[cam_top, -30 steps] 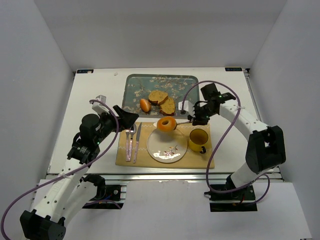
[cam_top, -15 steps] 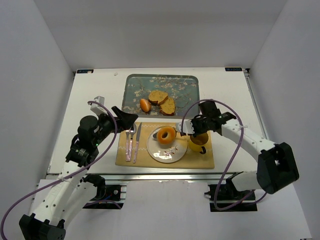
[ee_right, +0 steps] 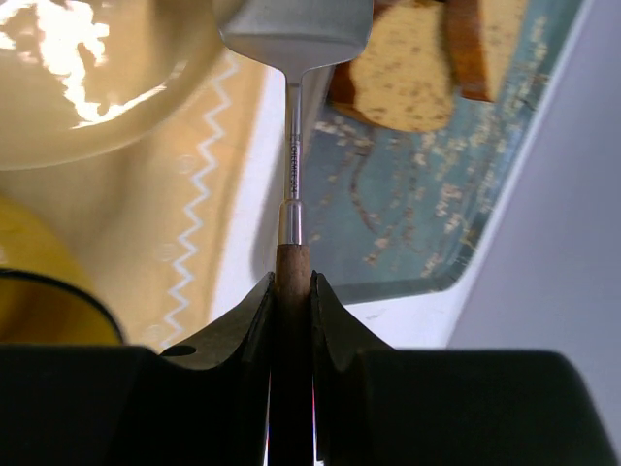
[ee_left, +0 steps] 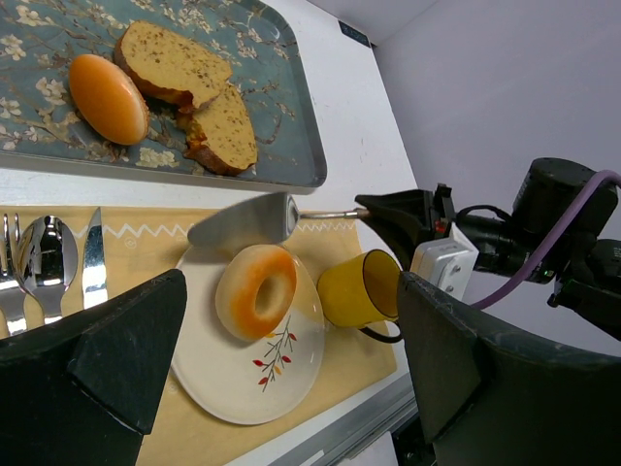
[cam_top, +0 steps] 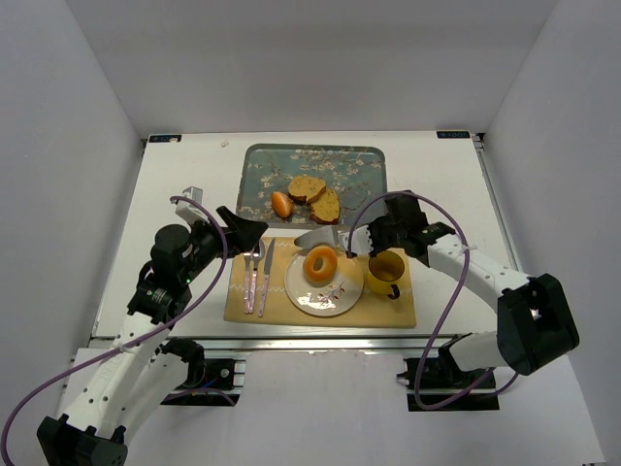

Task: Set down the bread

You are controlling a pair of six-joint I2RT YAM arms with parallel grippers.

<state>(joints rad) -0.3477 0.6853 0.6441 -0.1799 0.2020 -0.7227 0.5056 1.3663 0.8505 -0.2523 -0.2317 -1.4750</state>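
Observation:
My right gripper moves to the right in the top view next, down to the bare tabletop, and releases the spatula [cam_top: 316, 237], since the bread is on the plate.
The bread [cam_top: 320, 263], a glossy orange ring with a centre hole, lies tilted on the far part of the white leaf-patterned plate [cam_top: 312, 297]; the left wrist view shows the bread [ee_left: 254, 291] on the plate [ee_left: 243, 374] too. My right gripper [cam_top: 375, 239] is shut on the wooden handle of a metal spatula [cam_top: 316, 237], whose blade hovers just behind the bread, apart from it. In the right wrist view the gripper [ee_right: 291, 283] clamps the spatula [ee_right: 295, 29] handle. My left gripper [cam_top: 243, 226] stands open left of the plate, holding nothing.
A yellow cup [cam_top: 386, 271] stands right of the plate on the tan placemat [cam_top: 403, 309]. Fork, spoon and knife [cam_top: 257, 272] lie on the mat's left side. Behind it, a patterned tray [cam_top: 262, 175] holds two brown bread slices [cam_top: 317, 197] and an orange roll [cam_top: 281, 204].
The right arm brought the bread on the spatula down onto the plate, then drew the blade back toward the tray, leaving the bread on the plate. The left arm barely moved.

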